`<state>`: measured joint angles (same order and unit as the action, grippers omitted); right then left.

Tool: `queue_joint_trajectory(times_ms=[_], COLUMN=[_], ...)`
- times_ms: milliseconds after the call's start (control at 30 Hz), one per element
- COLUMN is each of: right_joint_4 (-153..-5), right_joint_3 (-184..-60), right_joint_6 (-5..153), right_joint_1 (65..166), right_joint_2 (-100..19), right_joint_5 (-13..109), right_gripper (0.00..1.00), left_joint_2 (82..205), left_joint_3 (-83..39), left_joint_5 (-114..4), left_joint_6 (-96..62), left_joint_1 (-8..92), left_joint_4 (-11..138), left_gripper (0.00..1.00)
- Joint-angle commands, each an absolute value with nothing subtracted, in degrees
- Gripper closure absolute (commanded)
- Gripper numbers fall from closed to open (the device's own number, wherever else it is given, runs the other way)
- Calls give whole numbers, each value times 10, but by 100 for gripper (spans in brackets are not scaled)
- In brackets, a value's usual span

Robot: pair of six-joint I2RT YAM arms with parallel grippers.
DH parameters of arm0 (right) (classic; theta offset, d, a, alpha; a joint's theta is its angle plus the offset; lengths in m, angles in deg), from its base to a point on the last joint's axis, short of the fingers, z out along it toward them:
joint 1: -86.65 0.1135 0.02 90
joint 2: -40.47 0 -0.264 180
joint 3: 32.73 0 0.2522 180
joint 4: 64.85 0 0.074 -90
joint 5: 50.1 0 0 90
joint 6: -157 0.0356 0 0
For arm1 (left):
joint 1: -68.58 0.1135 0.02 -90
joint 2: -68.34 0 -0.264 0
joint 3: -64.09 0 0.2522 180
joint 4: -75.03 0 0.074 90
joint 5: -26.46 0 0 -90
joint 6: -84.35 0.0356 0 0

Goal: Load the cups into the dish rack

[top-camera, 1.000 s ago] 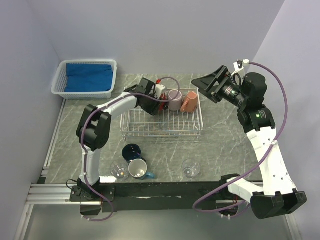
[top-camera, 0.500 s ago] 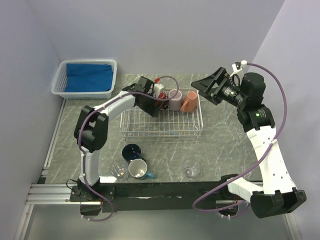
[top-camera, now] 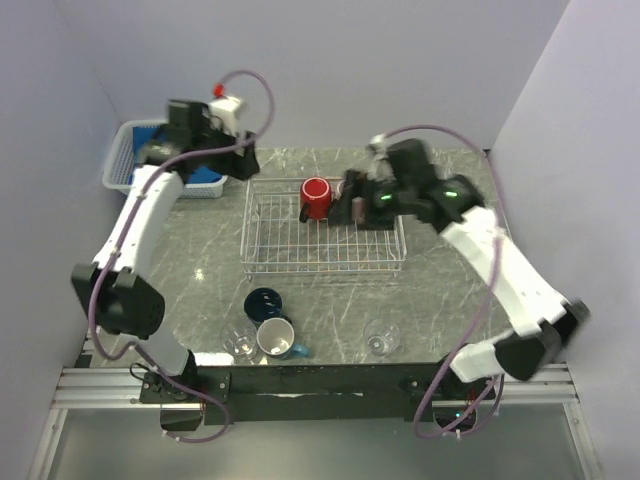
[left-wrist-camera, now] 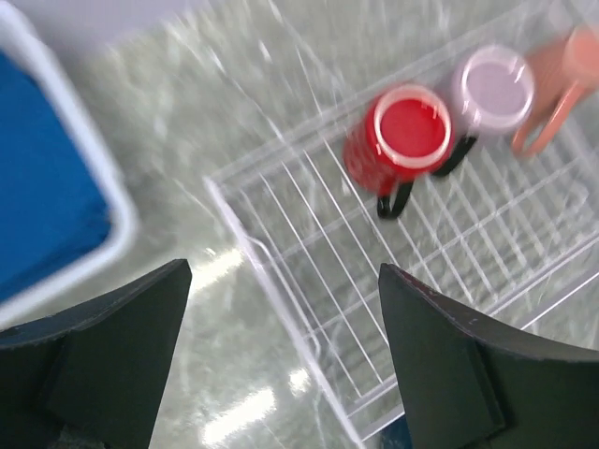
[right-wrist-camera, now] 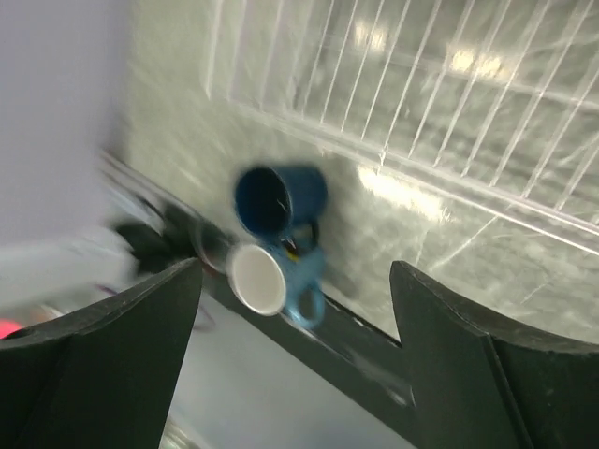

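Observation:
Next, my right gripper swings back and down to the navy mug's open rack-side rim. That rim is below it and to its left in the top view.
The white wire dish rack (top-camera: 325,262) stands at mid-table. A red mug (top-camera: 316,197) stands upside down in its back row, free of both grippers. The left wrist view shows the red mug (left-wrist-camera: 402,136), a mauve mug (left-wrist-camera: 491,89) and a salmon mug (left-wrist-camera: 562,79) side by side in the dish rack (left-wrist-camera: 309,253). My left gripper (top-camera: 240,158) hangs open and empty above the rack's back left corner. My right gripper (top-camera: 352,205) is open and empty over the rack's back right, hiding the mauve and salmon mugs from above. A navy mug (top-camera: 264,303), a light blue mug (top-camera: 277,340) and two clear glass cups (top-camera: 238,343) (top-camera: 380,338) stand near the front edge.
A white plastic basket (top-camera: 118,160) with blue cloth sits at the back left, partly under the left arm. The right wrist view looks past the rack's wires (right-wrist-camera: 421,94) to the navy mug (right-wrist-camera: 276,196) and the light blue mug (right-wrist-camera: 267,276) by the table's front edge.
My left gripper opened, let go of the red mug in the rack and rose back-left toward the basket. The right arm swung left from the back right to above the rack.

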<state>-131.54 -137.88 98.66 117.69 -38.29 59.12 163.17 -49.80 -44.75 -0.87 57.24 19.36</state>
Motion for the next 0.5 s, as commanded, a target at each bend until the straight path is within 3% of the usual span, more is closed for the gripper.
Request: queue_joint_trajectory(times_ms=[0, 267, 467], right_joint_4=[-1499, -1481, -1474], right_joint_3=[-1490, -1535, -1581], right_joint_6=[896, 897, 891], right_joint_1=[1295, 1374, 1411], right_joint_2=[-500, -589, -652], right_joint_5=[440, 442, 441], right_gripper=[11, 13, 14], left_joint_2=[1572, 1454, 1433], left_joint_3=[-552, -450, -411], left_joint_5=[-343, -208, -201], left_joint_6=[-24, -25, -37], left_joint_1=[638, 745, 776], left_joint_4=[173, 206, 232], left_gripper=[12, 11, 10])
